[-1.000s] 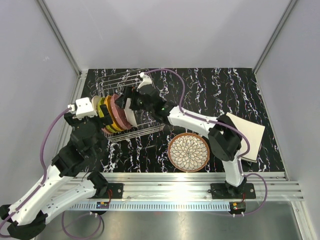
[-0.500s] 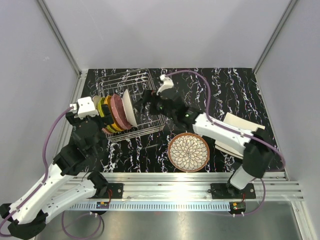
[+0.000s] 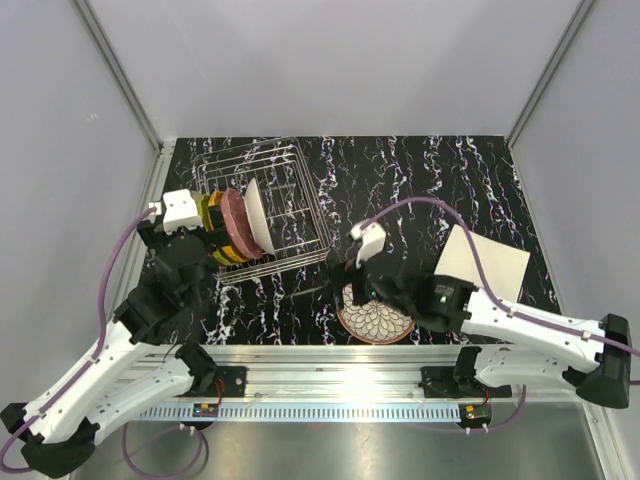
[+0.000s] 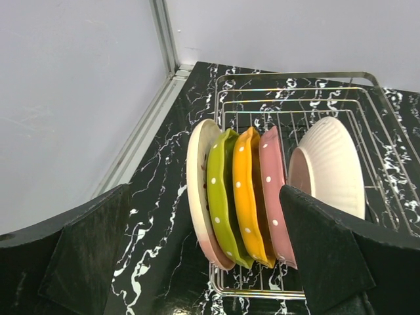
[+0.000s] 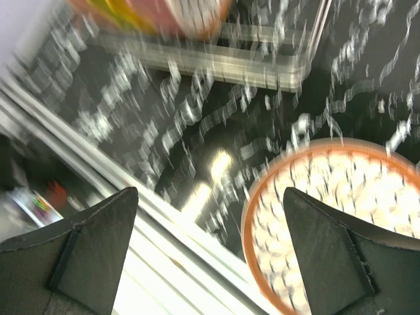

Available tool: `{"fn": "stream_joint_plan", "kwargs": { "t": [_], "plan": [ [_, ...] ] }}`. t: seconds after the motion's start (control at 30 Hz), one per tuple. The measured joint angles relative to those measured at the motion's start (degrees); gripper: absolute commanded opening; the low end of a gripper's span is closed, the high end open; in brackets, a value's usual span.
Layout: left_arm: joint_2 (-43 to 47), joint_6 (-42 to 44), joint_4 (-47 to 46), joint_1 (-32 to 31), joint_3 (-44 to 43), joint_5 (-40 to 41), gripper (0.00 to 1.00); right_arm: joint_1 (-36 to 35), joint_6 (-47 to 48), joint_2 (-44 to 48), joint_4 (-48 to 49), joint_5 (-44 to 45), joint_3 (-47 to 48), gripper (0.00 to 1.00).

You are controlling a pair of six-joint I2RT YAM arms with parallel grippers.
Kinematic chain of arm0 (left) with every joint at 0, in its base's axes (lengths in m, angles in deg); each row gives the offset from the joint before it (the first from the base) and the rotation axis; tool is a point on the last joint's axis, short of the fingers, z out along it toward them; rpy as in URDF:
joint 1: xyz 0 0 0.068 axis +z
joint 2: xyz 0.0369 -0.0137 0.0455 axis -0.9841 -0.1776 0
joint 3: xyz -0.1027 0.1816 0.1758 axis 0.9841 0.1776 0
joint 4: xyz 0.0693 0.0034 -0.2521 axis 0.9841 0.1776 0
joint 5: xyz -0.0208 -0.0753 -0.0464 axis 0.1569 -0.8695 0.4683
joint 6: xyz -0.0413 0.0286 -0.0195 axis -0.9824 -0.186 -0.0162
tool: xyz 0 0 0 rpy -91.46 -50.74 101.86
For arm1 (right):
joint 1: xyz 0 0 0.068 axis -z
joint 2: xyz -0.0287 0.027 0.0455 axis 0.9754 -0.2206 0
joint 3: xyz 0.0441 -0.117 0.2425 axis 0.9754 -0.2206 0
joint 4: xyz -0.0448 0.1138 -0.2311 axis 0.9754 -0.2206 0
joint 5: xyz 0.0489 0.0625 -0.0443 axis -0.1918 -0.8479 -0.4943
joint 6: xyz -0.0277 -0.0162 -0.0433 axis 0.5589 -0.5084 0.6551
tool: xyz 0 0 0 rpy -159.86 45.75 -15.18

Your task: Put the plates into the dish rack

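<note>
My right gripper moves back and down next, open fingers astride the petal plate's rim point(image 3: 348, 332) point(image 5: 251, 260) by the metal rail at the table's near edge, since it lies below and back.
The wire dish rack point(image 3: 285, 190) holds several plates on edge at its left end: cream point(image 4: 196, 184), lime-green point(image 4: 220, 190), orange point(image 4: 245, 187), pink point(image 4: 272, 187) and a white ribbed one point(image 4: 331, 164). My left gripper point(image 3: 208, 238) is open and empty, just off the rack's left end, its fingers point(image 4: 88, 252) wide of the stack. My right gripper point(image 3: 348, 282) is open and empty, low over the left rim of the brown-rimmed petal plate point(image 3: 385, 325), which lies flat and blurred in the right wrist view point(image 5: 341, 210). A white squarish plate point(image 3: 487, 262) lies at the right.
The rack's right half point(image 3: 295, 215) holds no plates. The metal rail point(image 3: 330, 365) runs along the table's near edge, close under my right gripper. Grey walls enclose the table on the left, back and right.
My right arm has drawn back from the rack toward the near edge, leaving the white ribbed plate standing in it, and now hangs over the petal plate. My left arm has barely moved.
</note>
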Motion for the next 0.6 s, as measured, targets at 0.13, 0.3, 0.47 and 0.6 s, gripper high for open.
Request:
{"fn": "stream_joint_plan", "kwargs": {
  "t": [0.13, 0.3, 0.47, 0.6],
  "plan": [
    [-0.79, -0.02, 0.02, 1.42, 0.0, -0.02, 0.99, -9.01, -2.62, -3.21, -7.63, 7.48, -1.73, 1.0],
    [-1.14, -0.02, 0.0, 2.03, 0.0, -0.02, 0.99, -15.21, -7.43, -10.49, -12.63, 13.09, -3.63, 0.95],
    [-1.29, -0.02, 0.0, 2.45, 0.0, -0.31, 0.99, -17.31, -10.54, -20.44, -14.91, 15.13, -3.19, 0.81],
    [-1.51, -0.02, 0.0, 2.54, 0.0, -0.66, 0.99, -17.59, -11.72, -26.97, -15.82, 15.96, -1.99, 0.76]
  ]
}}
